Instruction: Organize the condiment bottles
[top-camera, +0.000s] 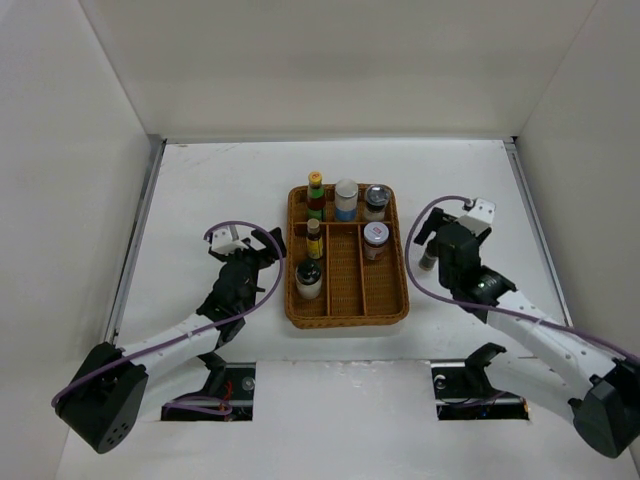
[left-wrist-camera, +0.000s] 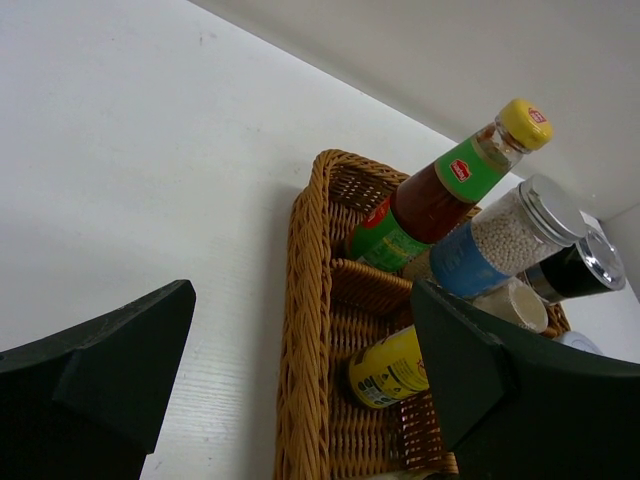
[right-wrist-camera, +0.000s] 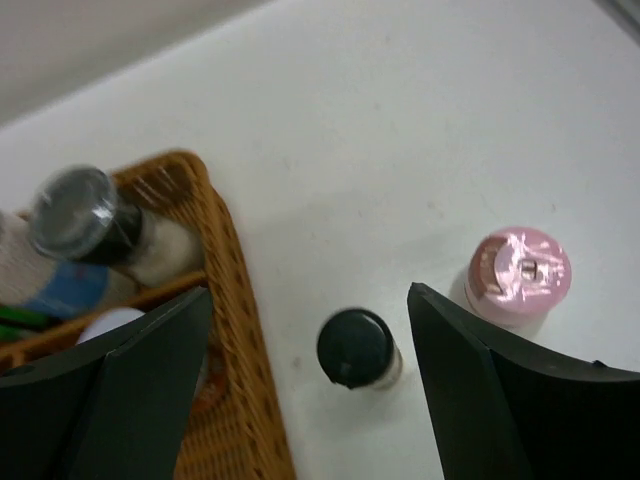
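Note:
The round black cap (right-wrist-camera: 356, 347) is below my right gripper and already shows between its open fingers. I should lower my right gripper around the cap next and close it.
The brown wicker tray (top-camera: 345, 300) holds six bottles: two yellow-capped sauce bottles (top-camera: 316, 193) (top-camera: 314, 238), a white-capped blue-labelled one (top-camera: 346, 199), a silver-lidded one (top-camera: 376, 201), a grey-lidded one (top-camera: 375, 240) and a squat dark-and-white one (top-camera: 308, 279). A small dark-capped bottle (right-wrist-camera: 355, 348) and a pink-capped bottle (right-wrist-camera: 518, 275) stand on the table right of the tray. My right gripper (right-wrist-camera: 310, 395) is open and empty, hovering over the dark-capped bottle (top-camera: 428, 259). My left gripper (left-wrist-camera: 300, 400) is open and empty beside the tray's left rim (left-wrist-camera: 305, 330).
White walls enclose the table on the left, back and right. The tray's front middle compartment holds nothing. Two dark openings lie at the near edge by the arm bases (top-camera: 225, 385).

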